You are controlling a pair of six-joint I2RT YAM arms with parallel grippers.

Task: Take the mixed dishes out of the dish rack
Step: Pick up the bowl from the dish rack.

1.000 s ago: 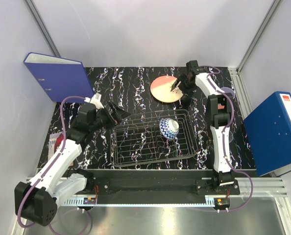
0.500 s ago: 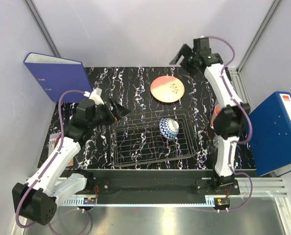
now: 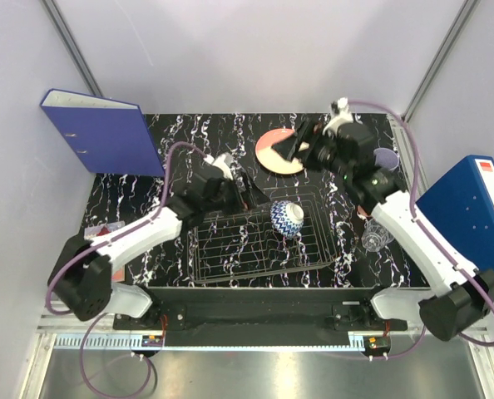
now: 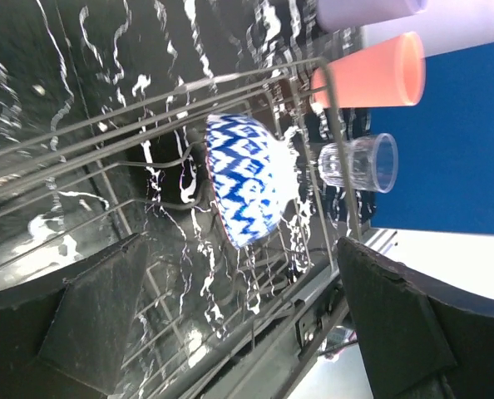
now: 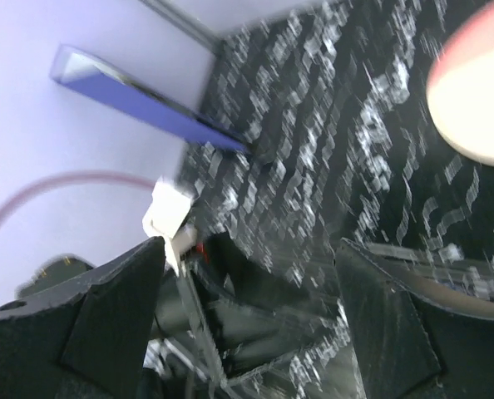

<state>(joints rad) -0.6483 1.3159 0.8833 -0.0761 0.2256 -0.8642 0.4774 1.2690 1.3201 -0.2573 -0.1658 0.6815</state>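
The bowl's rim, facing the left gripper, is below that gripper and to its right in the top view, so the robot will lower the fingers that way to have one on each side of the bowl's rim.
The small blue-and-white bowl (image 3: 286, 216) sits in the wire dish rack (image 3: 230, 258), at its far right; it fills the middle of the left wrist view (image 4: 245, 187). My left gripper (image 3: 240, 188) is open and empty over the middle of the rack's far side, its jaws facing the bowl. My right gripper (image 3: 293, 145) is open and empty above the pink plate (image 3: 270, 153), which lies on the table behind the rack. The lavender cup (image 3: 386, 157) and clear glass (image 3: 373, 237) stand right of the rack. The pink cup (image 4: 368, 81) shows in the left wrist view beside the glass (image 4: 359, 162).
A blue binder (image 3: 104, 129) stands at the back left, another (image 3: 467, 220) beyond the table's right edge. A small red item (image 3: 104, 234) lies at the left edge. The right wrist view is blurred and shows my left arm (image 5: 230, 307).
My left gripper has moved right, from near the rack's far left corner to the middle of its far side. My right arm has risen high above the pink plate.
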